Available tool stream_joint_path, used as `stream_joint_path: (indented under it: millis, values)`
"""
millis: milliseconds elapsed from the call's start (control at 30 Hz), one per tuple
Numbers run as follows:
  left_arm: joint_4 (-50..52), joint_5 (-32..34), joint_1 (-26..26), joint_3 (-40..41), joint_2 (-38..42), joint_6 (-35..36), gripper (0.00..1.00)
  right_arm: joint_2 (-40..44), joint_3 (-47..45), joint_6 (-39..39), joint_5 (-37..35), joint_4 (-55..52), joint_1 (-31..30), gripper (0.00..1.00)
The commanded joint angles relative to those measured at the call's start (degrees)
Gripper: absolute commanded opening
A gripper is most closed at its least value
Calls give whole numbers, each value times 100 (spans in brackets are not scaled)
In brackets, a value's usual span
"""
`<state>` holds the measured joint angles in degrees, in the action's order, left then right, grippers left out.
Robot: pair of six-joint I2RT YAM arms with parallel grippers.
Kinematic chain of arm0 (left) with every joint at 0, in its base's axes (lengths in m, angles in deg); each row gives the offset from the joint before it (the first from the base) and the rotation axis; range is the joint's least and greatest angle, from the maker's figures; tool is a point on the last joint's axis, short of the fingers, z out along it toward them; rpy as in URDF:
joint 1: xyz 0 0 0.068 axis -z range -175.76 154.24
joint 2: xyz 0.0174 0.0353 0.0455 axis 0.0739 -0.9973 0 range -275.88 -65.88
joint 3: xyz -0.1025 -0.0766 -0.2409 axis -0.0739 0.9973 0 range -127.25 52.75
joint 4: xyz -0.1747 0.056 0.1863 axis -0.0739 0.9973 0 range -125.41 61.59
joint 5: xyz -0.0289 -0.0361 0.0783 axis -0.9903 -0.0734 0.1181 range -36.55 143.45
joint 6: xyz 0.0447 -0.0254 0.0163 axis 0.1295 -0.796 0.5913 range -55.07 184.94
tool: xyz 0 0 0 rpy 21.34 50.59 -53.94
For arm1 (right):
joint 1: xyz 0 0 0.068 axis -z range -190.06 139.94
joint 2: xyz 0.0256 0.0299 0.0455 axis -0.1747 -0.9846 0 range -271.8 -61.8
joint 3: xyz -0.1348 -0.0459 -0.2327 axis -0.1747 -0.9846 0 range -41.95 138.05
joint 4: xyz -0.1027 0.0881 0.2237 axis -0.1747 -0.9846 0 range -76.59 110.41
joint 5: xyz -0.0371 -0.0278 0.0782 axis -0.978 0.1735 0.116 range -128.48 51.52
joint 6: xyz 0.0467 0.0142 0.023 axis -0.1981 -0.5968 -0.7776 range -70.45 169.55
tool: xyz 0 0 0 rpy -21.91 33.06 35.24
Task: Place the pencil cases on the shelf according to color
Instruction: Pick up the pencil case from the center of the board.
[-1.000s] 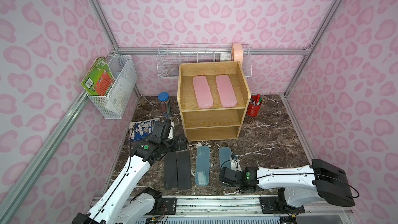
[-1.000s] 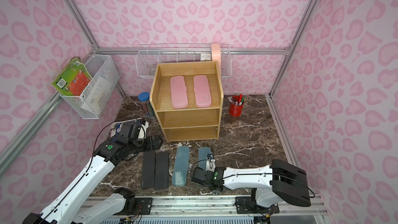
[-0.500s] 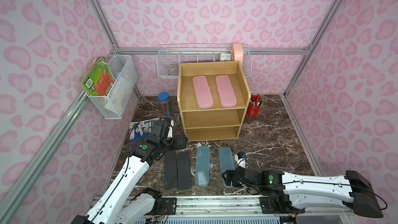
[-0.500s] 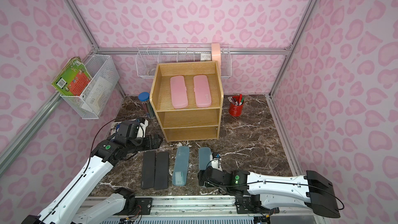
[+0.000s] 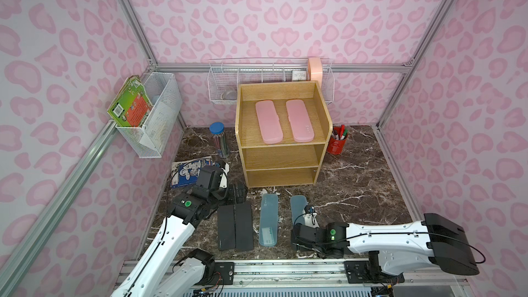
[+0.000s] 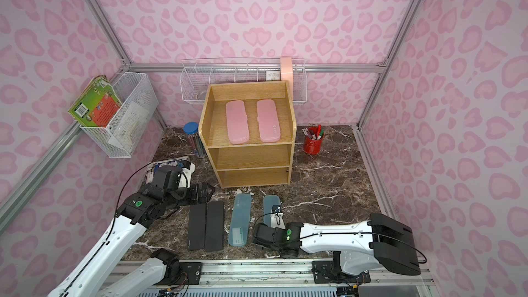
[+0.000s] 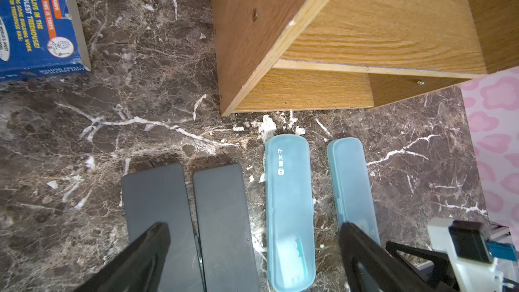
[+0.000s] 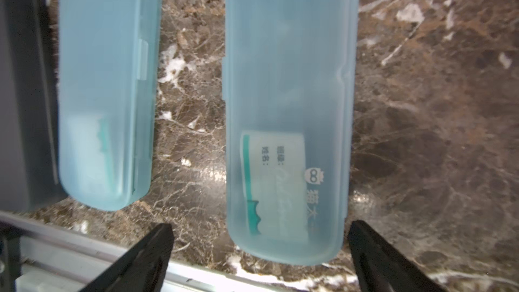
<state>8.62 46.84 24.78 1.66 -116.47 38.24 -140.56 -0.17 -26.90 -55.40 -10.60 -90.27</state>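
Note:
My right gripper will move its open fingers down past the long edges and close, because the teal case's near end (image 8: 286,213) is below and its width fits between them.
Two pink pencil cases (image 5: 268,121) (image 5: 300,120) lie side by side on top of the wooden shelf (image 5: 281,158). In front of the shelf, on the marble table, two black cases (image 5: 226,231) (image 5: 244,230) and two teal cases (image 5: 268,220) (image 5: 298,207) lie in a row. My right gripper (image 8: 259,237) is open and low over the near end of the right teal case (image 8: 286,108), one finger on each side of it. In both top views it (image 5: 298,241) (image 6: 263,238) hides that end. My left gripper (image 7: 254,237) (image 5: 238,192) hovers open by the black cases' far ends.
A clear pencil tube with a blue lid (image 5: 218,138) and a blue book (image 5: 188,172) are left of the shelf. A red pen cup (image 5: 337,141) stands at its right. White wire baskets (image 5: 151,115) (image 5: 225,87) hang on the walls. A metal rail (image 5: 285,267) runs along the table's front edge.
The right arm's elbow swung out to the right and dropped, then came back. Its gripper stays at the right teal case's near end. The left arm barely moved.

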Motion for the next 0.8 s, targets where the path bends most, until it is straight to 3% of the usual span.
stream_joint_path:
  millis: [0,267,467,767]
  values:
    - [24,-34,-5,11,18,-2,99,-346,157,21,15,-330,26,100]
    - [70,41,-2,-125,-50,98,99,-377,-236,-48,128,210,34,99]
    - [17,215,2,-197,-102,136,99,-587,-385,-81,32,626,-145,93]
    - [128,403,-6,-294,2,91,99,-832,46,-663,-619,-97,-734,70]
